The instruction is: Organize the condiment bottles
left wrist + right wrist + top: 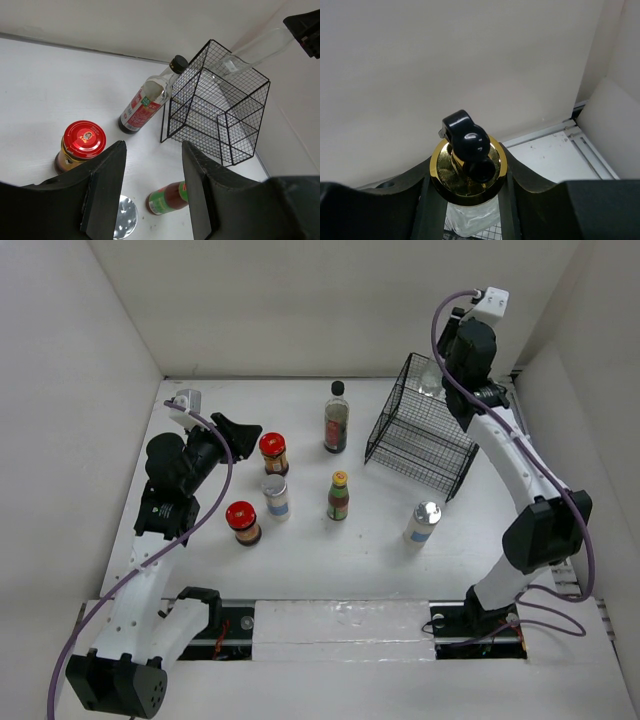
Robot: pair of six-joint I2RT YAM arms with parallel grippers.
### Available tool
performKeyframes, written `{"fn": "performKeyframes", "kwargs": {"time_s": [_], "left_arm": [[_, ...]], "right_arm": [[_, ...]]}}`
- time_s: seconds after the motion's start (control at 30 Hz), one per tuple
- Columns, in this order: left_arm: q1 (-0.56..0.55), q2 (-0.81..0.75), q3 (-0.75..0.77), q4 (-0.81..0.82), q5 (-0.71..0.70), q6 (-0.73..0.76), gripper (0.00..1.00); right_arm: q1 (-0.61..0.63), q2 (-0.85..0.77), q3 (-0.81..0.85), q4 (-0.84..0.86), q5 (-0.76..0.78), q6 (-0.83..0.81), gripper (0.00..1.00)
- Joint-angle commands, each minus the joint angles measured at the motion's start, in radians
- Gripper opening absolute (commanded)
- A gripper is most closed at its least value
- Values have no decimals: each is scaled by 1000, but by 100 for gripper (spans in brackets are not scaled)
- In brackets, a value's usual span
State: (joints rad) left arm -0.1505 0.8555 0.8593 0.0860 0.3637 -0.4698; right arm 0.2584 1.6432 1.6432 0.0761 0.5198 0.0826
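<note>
My right gripper carries the gold-topped clear bottle down over the basket's far corner (424,379) next, toward the side of the black-capped dark bottle.
My right gripper (468,197) is shut on the neck of the gold-topped clear bottle (445,172), just under its black pourer. It holds the bottle (250,52) tilted, with the lower end dipping into the top of the black wire basket (420,430). My left gripper (152,146) is open and empty, hovering above the left group of bottles. On the table stand two red-lidded jars (273,452) (241,521), two silver-capped white bottles (275,497) (424,521), a yellow-capped green bottle (339,495) and a black-capped dark bottle (337,418).
The basket stands at the back right, near the right wall. White walls enclose the table at the back and both sides. The arm bases sit on a rail (340,625) along the near edge.
</note>
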Motion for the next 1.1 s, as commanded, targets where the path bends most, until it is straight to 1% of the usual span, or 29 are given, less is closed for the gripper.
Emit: {"fn": "performKeyframes", "kwargs": {"time_s": [0.0,0.13,0.3,0.57,0.63,0.7,0.73,0.77,0.8,0.87,0.9,0.97,1.0,1.07], "left_arm": [[-1,-4,1,58,18,-4,44],[-1,-4,1,58,18,-4,44],[-1,-4,1,58,18,-4,44],[-1,-4,1,58,18,-4,44],[-1,-4,1,58,18,-4,44],[-1,-4,1,58,18,-4,44],[-1,-4,1,58,18,-4,44],[-1,5,1,58,18,-4,44],[-1,5,1,58,18,-4,44],[-1,5,1,58,18,-4,44],[-1,5,1,58,18,-4,44],[-1,5,1,58,18,-4,44],[-1,5,1,58,18,-4,44],[-1,5,1,58,18,-4,44]], "right_arm": [[19,6,29,175,88,19,1],[30,69,29,175,100,28,1],[30,148,38,166,100,69,3],[30,208,47,136,109,121,5],[30,208,37,125,109,137,9],[21,218,37,113,109,166,16],[21,218,37,113,109,166,22],[21,218,37,113,109,166,37],[21,218,26,113,109,166,44],[21,208,26,103,109,166,52],[21,186,26,103,109,166,59],[12,165,26,103,86,166,63],[12,138,26,93,77,166,67],[12,107,26,93,59,166,70]]}}
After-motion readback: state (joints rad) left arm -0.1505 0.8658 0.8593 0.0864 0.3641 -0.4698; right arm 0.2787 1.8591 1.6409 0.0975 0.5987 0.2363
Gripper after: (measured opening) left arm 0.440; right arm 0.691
